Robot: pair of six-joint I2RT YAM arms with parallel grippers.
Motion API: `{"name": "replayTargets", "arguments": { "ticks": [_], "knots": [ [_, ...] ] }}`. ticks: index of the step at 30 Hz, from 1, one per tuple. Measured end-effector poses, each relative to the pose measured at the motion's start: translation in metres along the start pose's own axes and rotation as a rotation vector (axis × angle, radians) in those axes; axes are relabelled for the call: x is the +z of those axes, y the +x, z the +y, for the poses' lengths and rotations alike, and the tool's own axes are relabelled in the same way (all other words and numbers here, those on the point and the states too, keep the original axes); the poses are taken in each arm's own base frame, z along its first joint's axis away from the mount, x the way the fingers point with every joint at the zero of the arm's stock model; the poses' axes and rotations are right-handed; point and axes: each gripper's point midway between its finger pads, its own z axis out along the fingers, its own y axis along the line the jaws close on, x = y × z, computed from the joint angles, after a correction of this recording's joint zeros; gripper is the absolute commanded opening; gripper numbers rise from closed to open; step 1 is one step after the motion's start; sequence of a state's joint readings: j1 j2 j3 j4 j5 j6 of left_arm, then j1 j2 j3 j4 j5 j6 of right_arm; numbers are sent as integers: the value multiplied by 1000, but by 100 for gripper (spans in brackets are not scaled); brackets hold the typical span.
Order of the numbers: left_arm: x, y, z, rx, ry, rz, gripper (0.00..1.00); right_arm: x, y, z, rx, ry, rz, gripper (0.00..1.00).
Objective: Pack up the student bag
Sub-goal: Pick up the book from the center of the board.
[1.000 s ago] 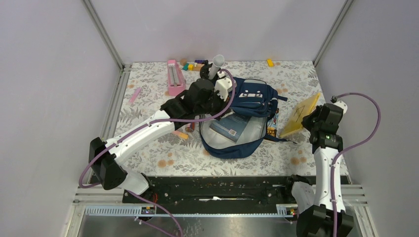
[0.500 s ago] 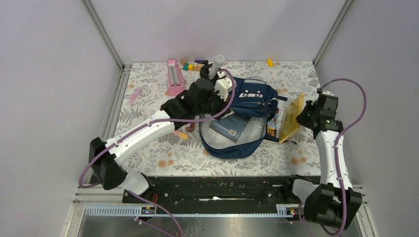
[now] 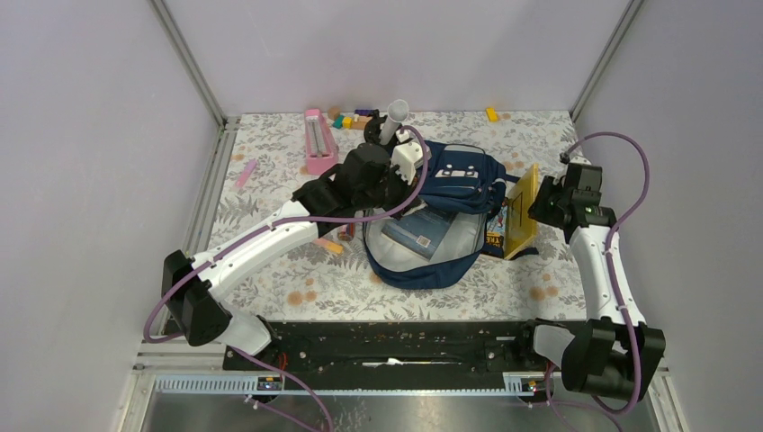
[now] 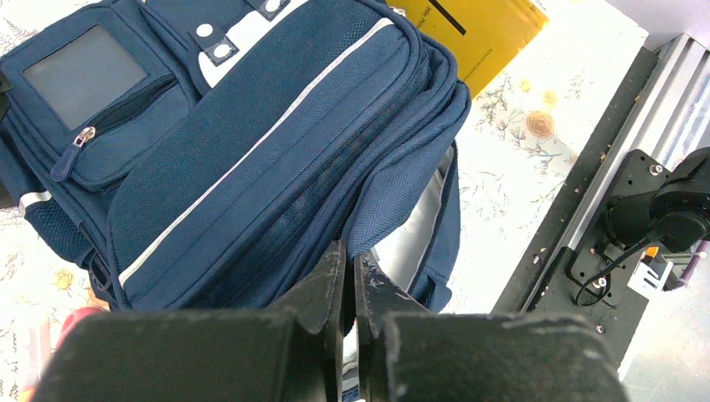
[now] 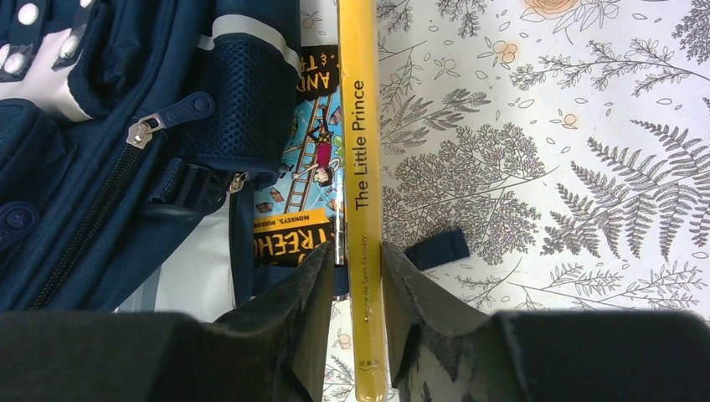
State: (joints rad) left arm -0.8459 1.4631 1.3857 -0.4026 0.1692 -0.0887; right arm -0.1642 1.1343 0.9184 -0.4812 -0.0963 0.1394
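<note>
The right gripper moves down and outward along the yellow book's spine next, then closes on both covers.
The student bag (image 3: 454, 180), navy with white patches, lies mid-table with its mouth open toward the arms and a blue-grey book (image 3: 418, 232) inside. My left gripper (image 4: 350, 255) is shut on the edge of the bag's (image 4: 251, 151) upper flap, holding it up. A yellow book (image 3: 522, 211), "The Little Prince" (image 5: 358, 126), stands on edge just right of the bag (image 5: 84, 126). My right gripper (image 5: 352, 255) straddles its spine, jaws open, with a gap at the left finger. In the top view, the right gripper (image 3: 540, 205) is at the book's right face.
A colourful paperback (image 5: 306, 167) lies under the bag's right side. A pink case (image 3: 317, 139), a white tube (image 3: 394, 117) and coloured blocks (image 3: 346, 119) sit at the back. A yellow block (image 3: 491, 113), a pink strip (image 3: 245, 174) and an orange piece (image 3: 331, 245) lie loose.
The right arm has swung left, carrying the yellow book from flat and tilted to on edge beside the bag, and its jaws have loosened. The left arm has not moved.
</note>
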Motion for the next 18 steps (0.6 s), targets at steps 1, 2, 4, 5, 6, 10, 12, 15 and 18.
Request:
{"name": "replayTargets", "arguments": {
  "ticks": [1, 2, 4, 5, 6, 10, 12, 15, 18],
  "knots": [
    [0, 0, 0, 0, 0, 0, 0, 1, 0, 0, -1, -1, 1, 37],
    [0, 0, 0, 0, 0, 0, 0, 2, 0, 0, -3, -2, 2, 37],
    [0, 0, 0, 0, 0, 0, 0, 5, 1, 0, -5, -1, 10, 38],
    [0, 0, 0, 0, 0, 0, 0, 7, 1, 0, -4, -1, 15, 38],
    [0, 0, 0, 0, 0, 0, 0, 9, 2, -1, -4, -1, 18, 39],
    [0, 0, 0, 0, 0, 0, 0, 15, 3, -1, -4, 2, 27, 40],
    [0, 0, 0, 0, 0, 0, 0, 19, 4, -2, -4, 1, 30, 41],
    [0, 0, 0, 0, 0, 0, 0, 28, 6, -2, -5, 2, 47, 41],
    [0, 0, 0, 0, 0, 0, 0, 37, 11, -1, -9, -5, 66, 44]
  ]
}}
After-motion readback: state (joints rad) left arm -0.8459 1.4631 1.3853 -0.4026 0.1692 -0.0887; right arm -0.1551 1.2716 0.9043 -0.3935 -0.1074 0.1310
